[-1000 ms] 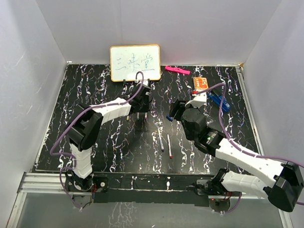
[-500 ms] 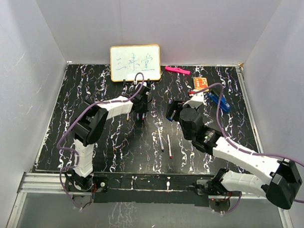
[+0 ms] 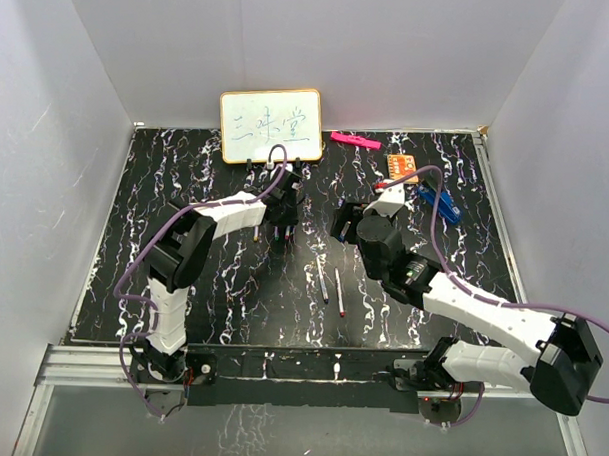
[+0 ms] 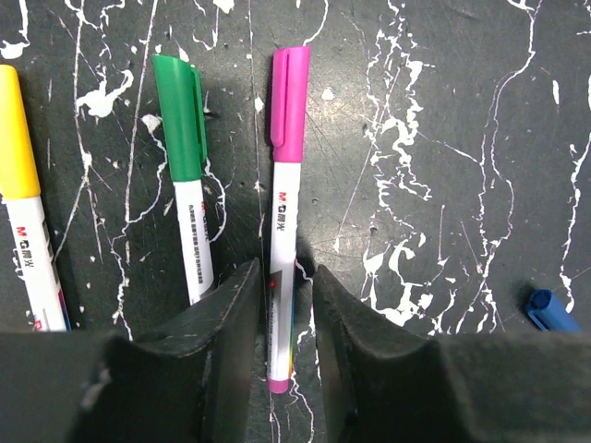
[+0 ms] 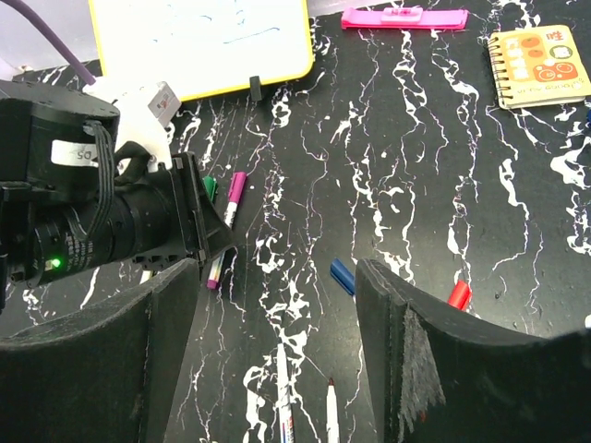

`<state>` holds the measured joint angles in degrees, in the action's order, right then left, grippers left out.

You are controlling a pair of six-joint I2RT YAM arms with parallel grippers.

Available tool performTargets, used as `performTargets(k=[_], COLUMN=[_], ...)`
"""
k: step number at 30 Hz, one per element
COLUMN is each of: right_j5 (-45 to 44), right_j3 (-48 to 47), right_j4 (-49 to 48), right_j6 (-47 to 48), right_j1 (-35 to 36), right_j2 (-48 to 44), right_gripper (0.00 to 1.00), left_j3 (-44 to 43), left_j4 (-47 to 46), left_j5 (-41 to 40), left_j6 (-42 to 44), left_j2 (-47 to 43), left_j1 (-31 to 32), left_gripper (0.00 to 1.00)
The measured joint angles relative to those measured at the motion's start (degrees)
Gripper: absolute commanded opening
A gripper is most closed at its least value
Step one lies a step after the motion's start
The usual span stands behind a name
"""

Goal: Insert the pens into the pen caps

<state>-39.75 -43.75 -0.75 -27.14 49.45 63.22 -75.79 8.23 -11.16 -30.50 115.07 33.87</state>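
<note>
My right gripper moves back and down onto the white pen nearer the purple-capped one next, since that pen lies below and back from its open fingers.
Three capped pens lie side by side under my left gripper (image 4: 284,277): one with a yellow cap (image 4: 18,138), one green (image 4: 180,120), one purple (image 4: 290,97). The purple-capped pen lies on the table between the left fingers, which stand slightly apart from it, so the gripper is open. Two uncapped white pens (image 3: 324,284) (image 3: 338,292) lie mid-table, also seen as pens (image 5: 284,397) (image 5: 331,411) below my right gripper (image 5: 277,277). That gripper is partly open and holds nothing. A loose blue cap (image 5: 343,275) and a red cap (image 5: 459,293) lie near it.
A whiteboard (image 3: 271,125) stands at the back edge. A flat pink bar (image 3: 355,141), an orange notebook (image 3: 405,168) and a blue object (image 3: 440,203) lie at the back right. White walls enclose the black marbled table (image 3: 182,304).
The left jaws have parted from the purple-capped pen, which now lies on the table. The right gripper has opened wider and shifted slightly left and toward the back.
</note>
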Motion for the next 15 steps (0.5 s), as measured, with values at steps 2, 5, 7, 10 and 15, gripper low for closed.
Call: performTargets(k=[2, 5, 7, 10, 15], right_j5=[0.00, 0.04, 0.15, 1.05, 5.57], right_j3=[0.00, 0.02, 0.02, 0.02, 0.02], right_j4=[0.20, 0.92, 1.81, 4.15, 7.63], right_j6=[0.02, 0.04, 0.04, 0.09, 0.13], right_j1=[0.00, 0.00, 0.00, 0.00, 0.00], right_j2=[0.20, 1.14, 2.08, 3.91, 7.28], right_gripper=[0.64, 0.60, 0.57, 0.50, 0.47], left_j3=[0.00, 0.04, 0.24, 1.68, 5.99], left_j4=[0.00, 0.00, -0.02, -0.42, -1.97], left_j5=[0.15, 0.68, 1.09, 1.31, 1.25], left_j6=[-0.07, -0.15, -0.17, -0.17, -0.28], left_j2=[-0.20, -1.25, -2.82, -7.37, -16.59], left_j1=[0.00, 0.00, 0.00, 0.00, 0.00], left_gripper=[0.31, 0.33, 0.34, 0.34, 0.34])
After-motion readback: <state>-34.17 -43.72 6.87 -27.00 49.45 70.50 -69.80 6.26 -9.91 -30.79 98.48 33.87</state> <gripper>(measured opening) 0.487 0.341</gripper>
